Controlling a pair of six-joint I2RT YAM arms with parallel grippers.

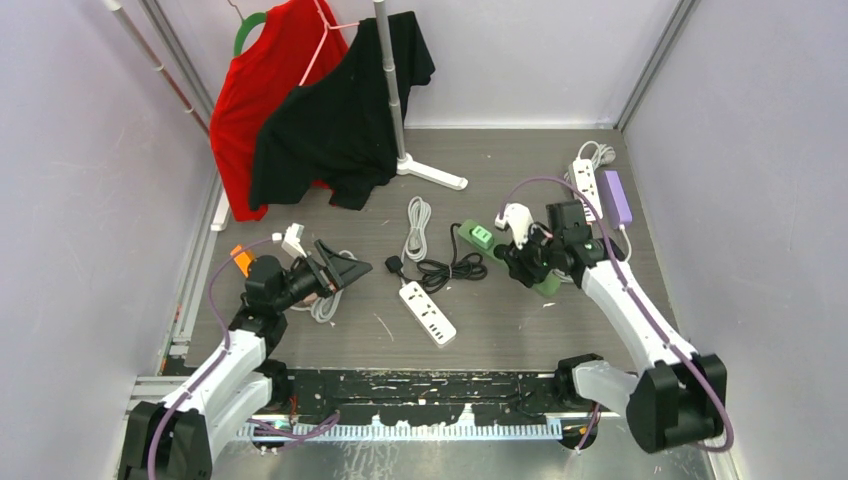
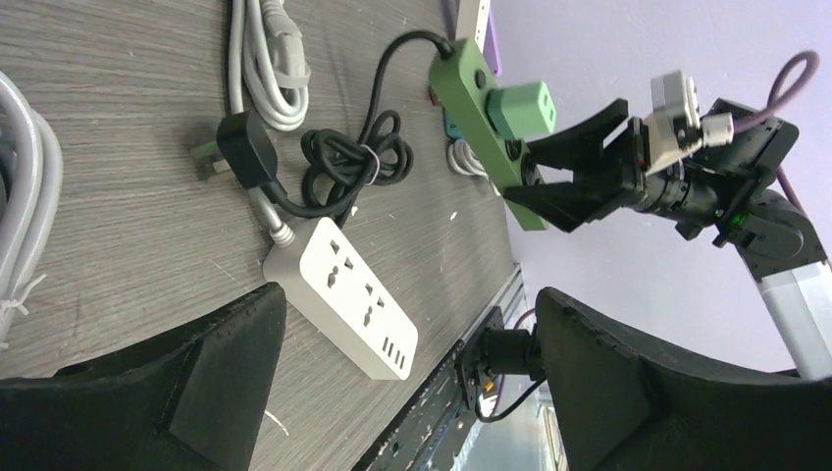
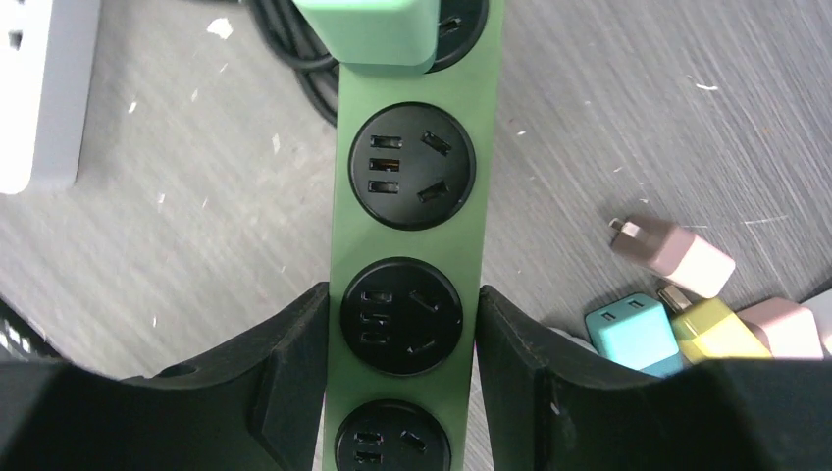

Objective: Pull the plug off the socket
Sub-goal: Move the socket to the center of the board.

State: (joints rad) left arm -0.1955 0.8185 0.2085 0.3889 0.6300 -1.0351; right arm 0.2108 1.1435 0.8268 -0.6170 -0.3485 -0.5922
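Observation:
My right gripper draws the socket strip back and down onto the cord-free spot next and releases it, since bare tabletop lies below and back toward my base.
A green socket strip (image 1: 468, 230) with round black outlets is held up above the table, right of its middle. A light green plug (image 1: 483, 238) sits in one of its outlets. My right gripper (image 1: 522, 262) is shut on the strip's near part. In the right wrist view its fingers (image 3: 294, 343) press both long sides of the strip (image 3: 407, 240), and the plug (image 3: 368, 29) is two outlets beyond. My left gripper (image 1: 345, 268) hovers open and empty over the table's left side. From the left wrist, the strip (image 2: 471, 98) and plug (image 2: 522, 108) appear far off.
A white power strip (image 1: 428, 313) lies near the middle front, with a coiled black cord (image 1: 445, 268) and a grey cable (image 1: 417, 225) behind it. Small coloured adapters (image 3: 628, 329) lie right of the green strip. White and purple strips (image 1: 585, 185) and a clothes stand (image 1: 400, 150) are at the back.

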